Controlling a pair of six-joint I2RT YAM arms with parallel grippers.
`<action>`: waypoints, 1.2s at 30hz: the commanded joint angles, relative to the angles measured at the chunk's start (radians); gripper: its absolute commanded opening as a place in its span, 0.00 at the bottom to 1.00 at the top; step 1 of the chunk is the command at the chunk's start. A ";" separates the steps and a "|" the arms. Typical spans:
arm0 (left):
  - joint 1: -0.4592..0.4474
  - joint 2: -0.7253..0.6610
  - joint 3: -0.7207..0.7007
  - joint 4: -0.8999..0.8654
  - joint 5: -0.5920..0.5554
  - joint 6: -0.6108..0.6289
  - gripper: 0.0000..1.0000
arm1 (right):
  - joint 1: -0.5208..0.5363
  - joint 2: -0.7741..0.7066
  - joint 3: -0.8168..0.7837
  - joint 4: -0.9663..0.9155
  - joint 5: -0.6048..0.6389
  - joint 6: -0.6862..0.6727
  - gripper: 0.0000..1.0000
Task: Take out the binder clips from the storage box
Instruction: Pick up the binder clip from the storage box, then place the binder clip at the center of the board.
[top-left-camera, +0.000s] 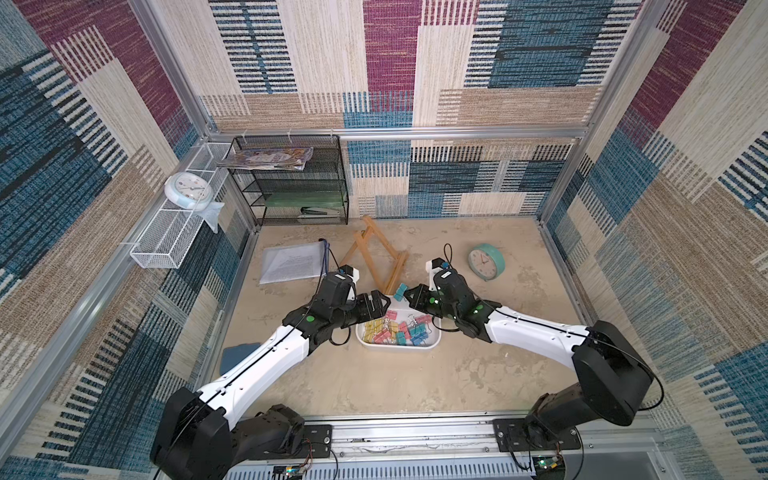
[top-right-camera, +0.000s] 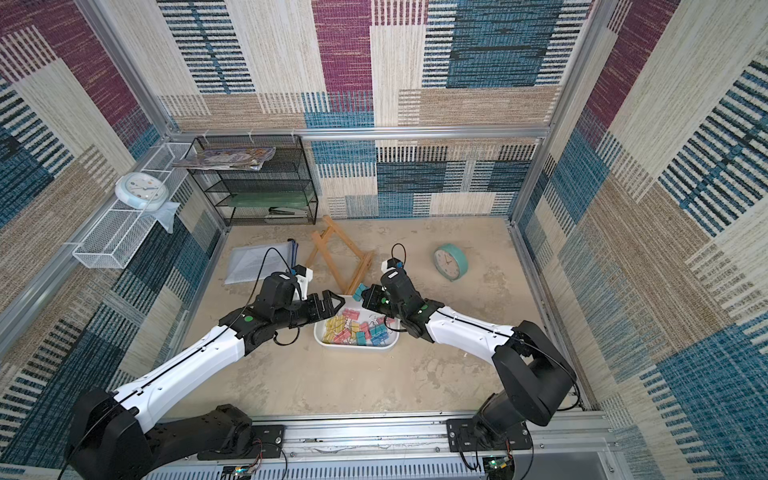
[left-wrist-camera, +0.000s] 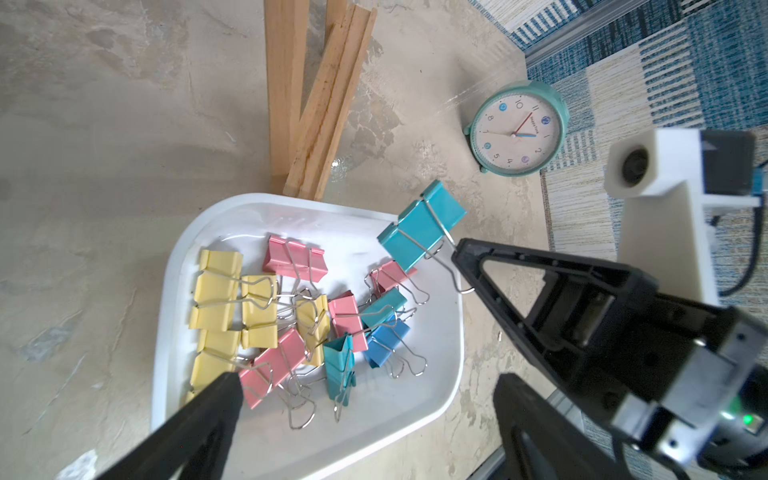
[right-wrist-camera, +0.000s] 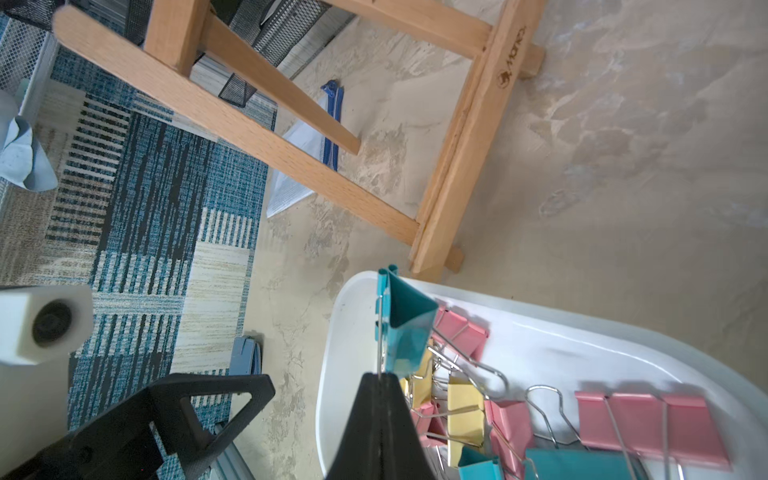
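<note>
My right gripper moves off the box (top-left-camera: 400, 348) toward the alarm clock and down next. It releases the clip on the empty spot of the tabletop beside the box.
The storage box (top-left-camera: 400, 348) (top-right-camera: 354, 347) is a shallow white tray at mid-table, between my two arms. Several binder clips (top-left-camera: 392, 330) (left-wrist-camera: 286, 316) in pink, yellow, teal and blue lie heaped inside it. My right gripper (top-left-camera: 409, 296) (right-wrist-camera: 378, 376) is shut on the wire handle of a teal binder clip (top-left-camera: 400, 291) (left-wrist-camera: 422, 226) (right-wrist-camera: 405, 332). That clip hangs in the air over the box's far edge. My left gripper (top-left-camera: 385, 307) (left-wrist-camera: 368, 386) stands open over the box's left side, holding nothing.
A wooden easel (top-left-camera: 382, 257) lies just behind the box. A teal alarm clock (top-left-camera: 485, 262) stands at the back right and a document pouch (top-left-camera: 293, 262) at the back left. A black mesh rack (top-left-camera: 291, 183) and a white wire basket (top-left-camera: 166, 237) line the far-left walls.
</note>
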 joint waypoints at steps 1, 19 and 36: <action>-0.003 0.005 0.003 0.036 0.040 0.011 0.99 | -0.003 -0.037 -0.023 0.077 0.017 0.024 0.00; -0.237 0.271 0.215 0.052 -0.066 0.007 0.99 | -0.286 -0.247 -0.297 -0.008 0.051 0.346 0.00; -0.267 0.334 0.291 -0.019 -0.106 0.045 0.99 | -0.362 0.036 -0.305 0.177 -0.055 0.560 0.00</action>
